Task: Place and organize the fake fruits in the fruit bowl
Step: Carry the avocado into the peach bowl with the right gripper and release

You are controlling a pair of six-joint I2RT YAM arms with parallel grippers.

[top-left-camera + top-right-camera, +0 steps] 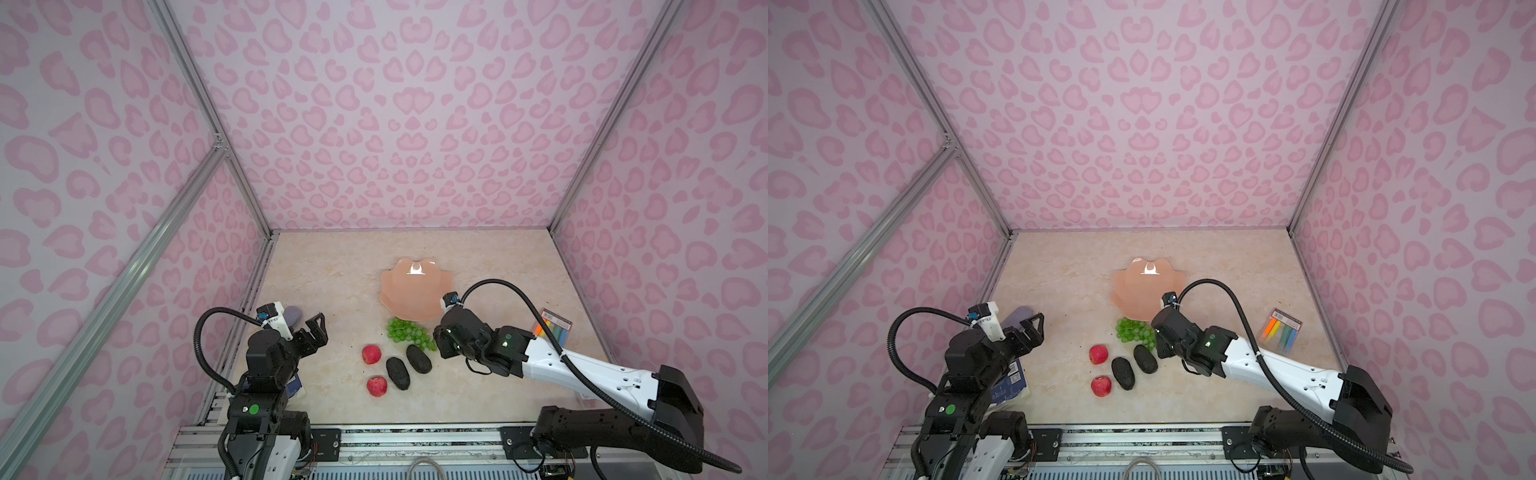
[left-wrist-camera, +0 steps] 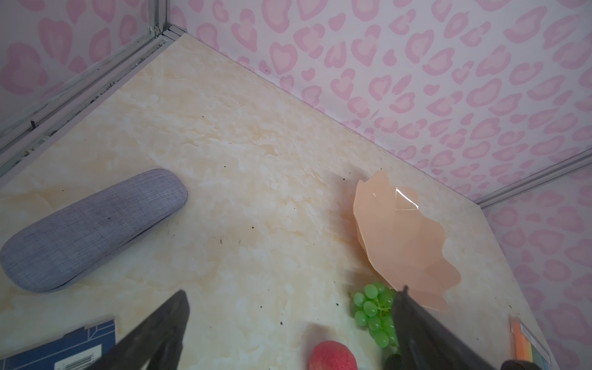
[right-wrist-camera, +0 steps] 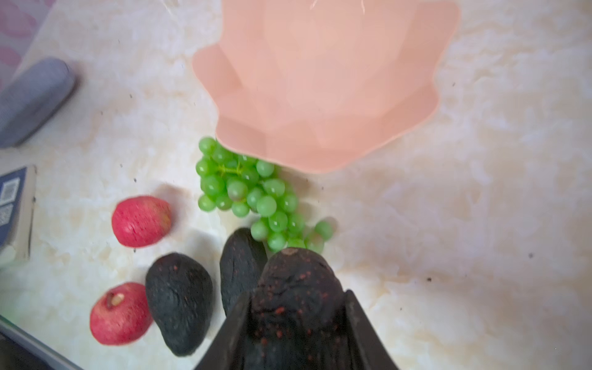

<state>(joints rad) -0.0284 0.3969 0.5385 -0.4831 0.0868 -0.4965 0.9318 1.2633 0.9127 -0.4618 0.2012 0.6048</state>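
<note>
The bowl lies outward of my right gripper. My right gripper next carries the avocado outward, lowers it into the empty bowl's middle [image 1: 413, 292] [image 3: 328, 61] and releases it.
The peach-pink fruit bowl [image 1: 411, 291] [image 1: 1142, 291] [image 3: 320, 80] stands empty at mid-table. Green grapes [image 1: 407, 330] [image 3: 250, 195] lie against its near rim. Two red apples [image 1: 371, 354] [image 1: 377, 386] and two dark avocados [image 1: 397, 373] [image 1: 418, 358] lie nearer the front. My right gripper [image 3: 298, 298] is shut on another avocado [image 3: 294, 272], just right of the grapes' tail; in both top views its wrist [image 1: 461, 332] hides the fingers and that fruit. My left gripper [image 1: 316, 328] [image 2: 293, 291] hangs open and empty at the left, apart from the fruit.
A lilac case [image 1: 293, 316] [image 2: 93, 230] lies by the left wall behind the left gripper. A blue booklet [image 1: 1011, 386] sits under the left arm. A pack of coloured markers [image 1: 555, 328] lies at the right edge. Walls enclose three sides.
</note>
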